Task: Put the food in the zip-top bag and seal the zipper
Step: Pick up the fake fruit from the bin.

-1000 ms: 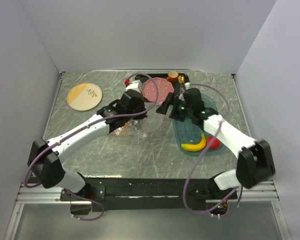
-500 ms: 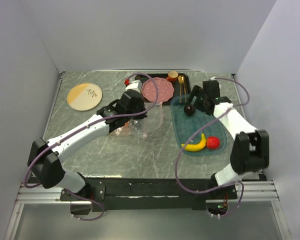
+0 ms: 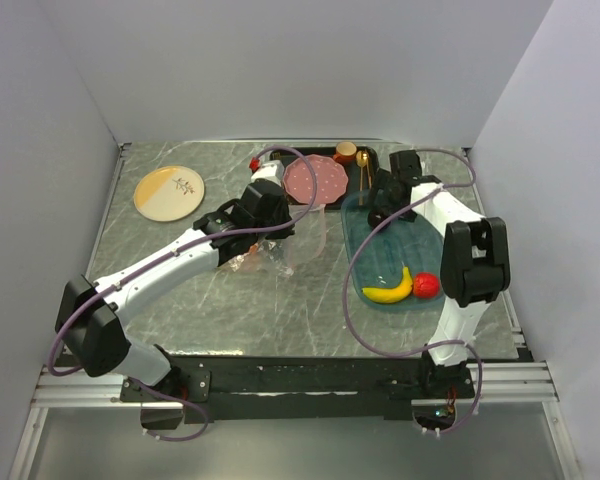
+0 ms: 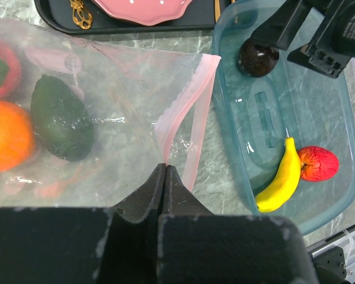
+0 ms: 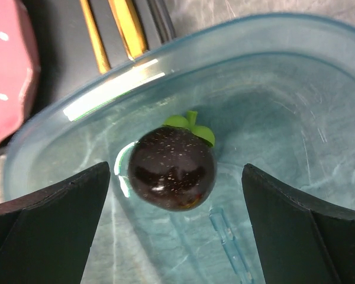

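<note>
I will next lower my right gripper's open fingers to the sides of the dark round fruit and then close them, because the fruit is centred below them.
The clear zip-top bag (image 4: 106,100) lies on the table with an orange (image 4: 9,142), a dark green fruit (image 4: 62,127) and a red piece (image 4: 0,65) inside. My left gripper (image 4: 165,167) is shut on the bag's mouth edge, right at the pink zipper (image 4: 192,100). In the right wrist view my right gripper (image 5: 176,173) stands open, one finger on each side of a dark round fruit (image 5: 171,168) with green leaves, not touching it. That fruit rests at the far end of the blue tray (image 3: 450,250). A banana (image 3: 388,290) and a red fruit (image 3: 426,286) lie at the tray's near end.
A black tray at the back holds a pink dotted plate (image 3: 316,181) and gold cutlery (image 3: 363,175), close behind the right gripper. A yellow and white plate (image 3: 169,192) sits at the back left. Grey walls enclose the table on three sides.
My right gripper swung from the bag's mouth back to the far end of the blue tray and now straddles the dark fruit. The left arm and bag stayed put.
</note>
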Available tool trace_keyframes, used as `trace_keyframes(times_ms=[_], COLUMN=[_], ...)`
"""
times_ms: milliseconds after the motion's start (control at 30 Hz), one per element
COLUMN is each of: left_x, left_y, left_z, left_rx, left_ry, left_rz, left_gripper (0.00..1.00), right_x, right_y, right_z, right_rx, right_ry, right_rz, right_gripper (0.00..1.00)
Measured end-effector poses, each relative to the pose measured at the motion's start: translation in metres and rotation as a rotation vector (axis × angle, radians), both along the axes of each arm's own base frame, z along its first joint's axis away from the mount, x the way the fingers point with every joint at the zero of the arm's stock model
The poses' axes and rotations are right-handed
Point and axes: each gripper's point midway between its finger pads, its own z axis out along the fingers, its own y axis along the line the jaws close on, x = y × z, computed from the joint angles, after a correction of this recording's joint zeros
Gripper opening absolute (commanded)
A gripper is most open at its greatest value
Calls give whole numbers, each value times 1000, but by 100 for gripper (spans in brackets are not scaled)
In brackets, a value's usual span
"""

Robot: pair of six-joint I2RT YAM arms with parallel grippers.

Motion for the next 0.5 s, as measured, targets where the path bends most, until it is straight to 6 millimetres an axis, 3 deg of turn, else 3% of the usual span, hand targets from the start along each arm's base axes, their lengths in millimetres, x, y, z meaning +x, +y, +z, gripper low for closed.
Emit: trace_keyframes(times_ms=[367, 467, 500], left_x=[0, 0, 0], left_y=[0, 0, 0], left_z=[-2, -2, -2], left_rx=[3, 4, 4], left_ry=[4, 5, 5], left_rz=[0, -1, -1], left_gripper=[1, 1, 1], right_x=[-4, -5, -6], right_y=[5, 6, 6], right_z=[-19, -29, -30], right_rx=[18, 20, 21], right_ry=[48, 70, 73], right_rz=[22, 25, 26], right_gripper=[95, 90, 84])
